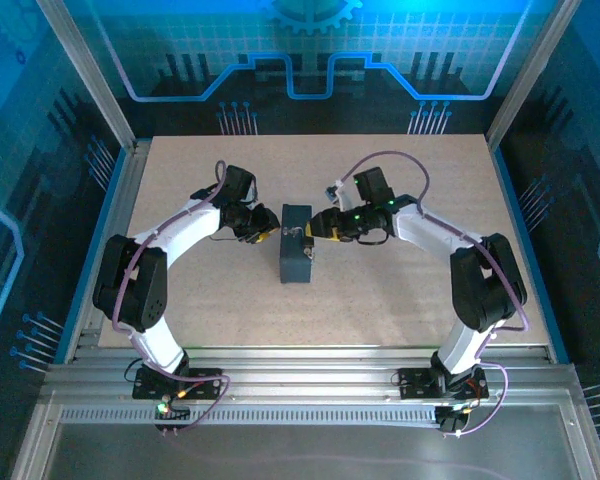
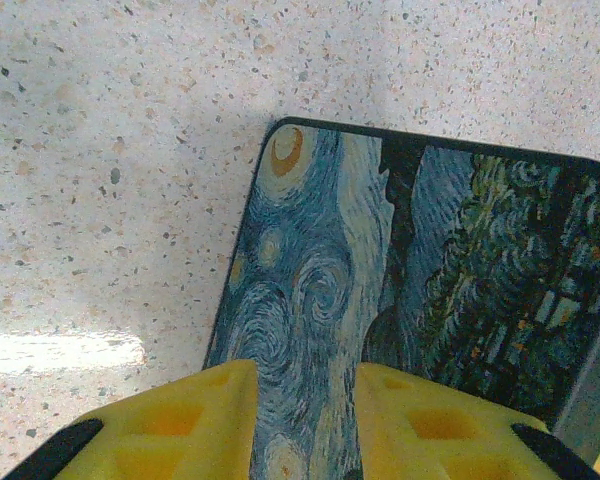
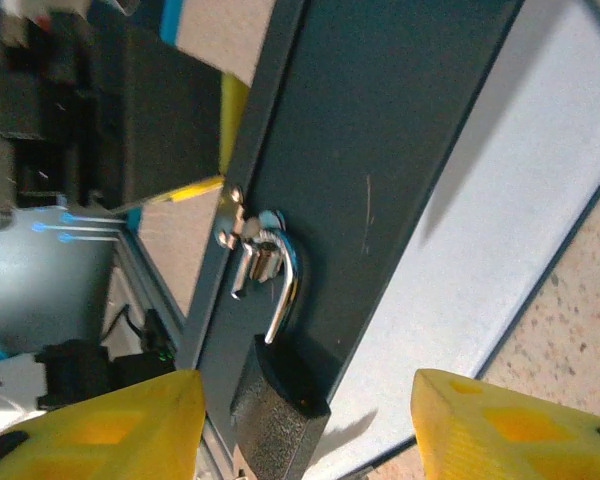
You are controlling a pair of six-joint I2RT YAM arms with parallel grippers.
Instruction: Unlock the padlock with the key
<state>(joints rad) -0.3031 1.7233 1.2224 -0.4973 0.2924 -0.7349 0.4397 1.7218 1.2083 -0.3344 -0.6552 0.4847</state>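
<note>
My right gripper moves in toward the tin's plain dark side next, then closes on the padlock body (image 3: 280, 415).
The dark blue swirl-patterned tin (image 1: 296, 250) stands mid-table between both arms. The padlock (image 3: 280, 405) has a dark body and hangs from a small metal hasp (image 3: 235, 225) on the tin's plain dark side (image 3: 380, 130). Its silvery shackle (image 3: 288, 285) is hooked through the hasp, and one short end looks free of the body. My right gripper (image 3: 310, 420) is open, with a yellow finger (image 3: 110, 425) on each side of the padlock body and not touching it. My left gripper (image 2: 305, 420) is open at the painted face (image 2: 320, 270), on the tin's left (image 1: 263, 232).
The speckled tabletop (image 2: 100, 150) stretches around the tin, with free room in front of it (image 1: 300, 310). Aluminium rails (image 1: 300, 375) run along the near edge by the arm bases. Blue enclosure walls and posts (image 1: 525, 80) ring the table.
</note>
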